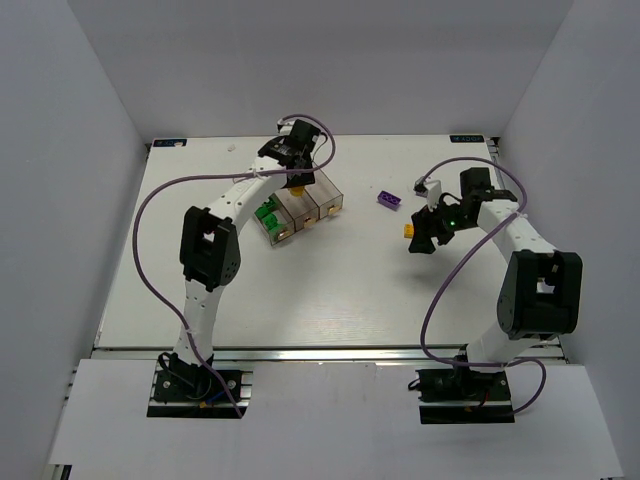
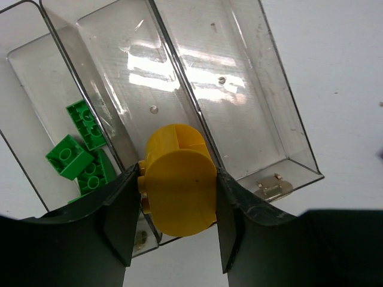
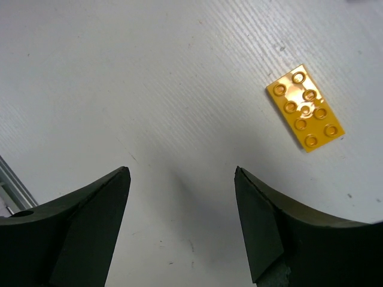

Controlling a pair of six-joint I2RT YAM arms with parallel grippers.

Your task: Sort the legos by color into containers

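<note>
The robot's right gripper will next turn and go down toward the right in its wrist view, across the long sides of the rectangular lego, because these sides are slanted to its fingers.
My left gripper (image 2: 176, 200) is shut on the yellow-orange oval lego (image 2: 179, 188), which hangs over the labelled end of the containers (image 2: 293, 143), above the middle bin (image 2: 149, 89). Several green legos (image 2: 78, 156) lie in the left bin. From above, the left gripper (image 1: 295, 172) and oval lego (image 1: 297, 185) sit over the containers (image 1: 328, 203). My right gripper (image 3: 182, 173) is open with only bare table between its fingers. The yellow-orange rectangular lego (image 3: 305, 109) lies studs up, ahead and to the right of it. A purple lego (image 1: 389, 199) rests on the table between the arms.
The middle and right bins show no legos inside. A tan label (image 2: 272, 186) sits at the right bin's short end. White walls close in the table (image 1: 330, 290) on three sides. Purple cables loop from both arms.
</note>
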